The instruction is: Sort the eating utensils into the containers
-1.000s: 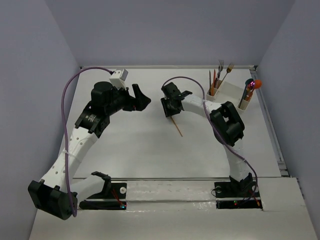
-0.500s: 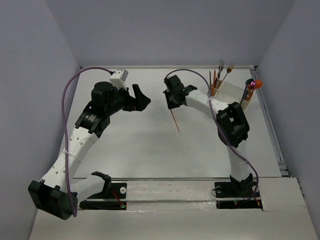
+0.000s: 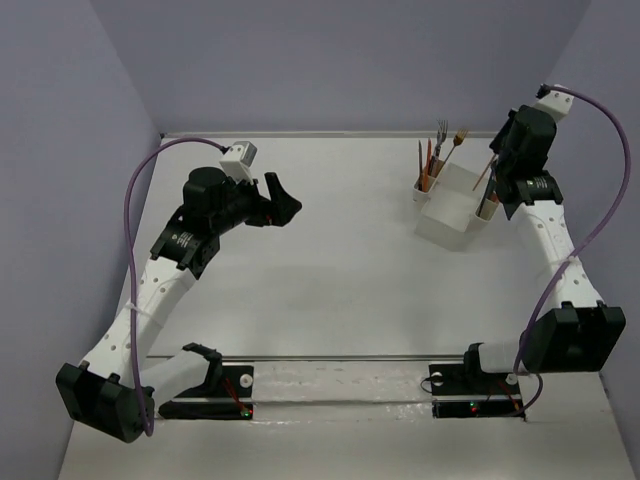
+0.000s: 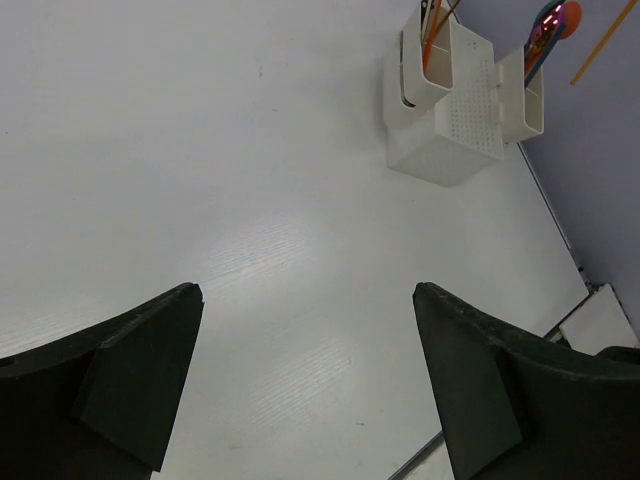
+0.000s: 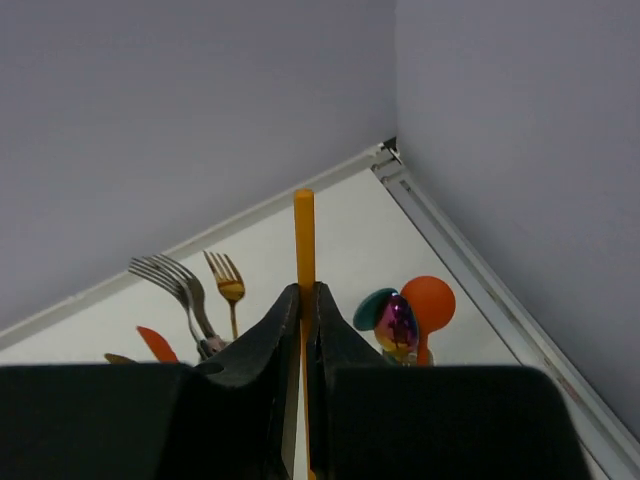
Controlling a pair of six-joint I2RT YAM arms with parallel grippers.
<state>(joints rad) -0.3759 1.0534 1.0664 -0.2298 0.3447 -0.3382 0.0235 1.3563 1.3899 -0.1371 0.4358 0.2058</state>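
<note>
The orange stick will go down into the cup with the spoons (image 5: 398, 320), after my right gripper next lowers toward that cup.
The containers are a white bin (image 3: 447, 212) with a white cup (image 3: 424, 190) at its left end and another (image 3: 486, 212) at its right end. Forks and sticks (image 3: 440, 145) stand in the left cup. My right gripper (image 3: 497, 170) is shut on an orange stick (image 3: 483, 176) and holds it above the right cup. In the right wrist view the jaws (image 5: 307, 290) pinch the stick (image 5: 304, 235); behind them are a silver fork (image 5: 172, 280), a gold fork (image 5: 227, 282) and teal, purple and orange spoons (image 5: 398, 320). My left gripper (image 3: 285, 197) is open and empty.
The left wrist view shows its open gripper (image 4: 308, 300) over bare white table, with the bin (image 4: 455, 125) far off at the upper right. Grey walls enclose the table; a raised rail (image 3: 540, 250) runs along its right edge close to the containers.
My right arm has swung from the middle of the table to the far right, carrying the orange stick up over the right cup. The left arm has not moved.
</note>
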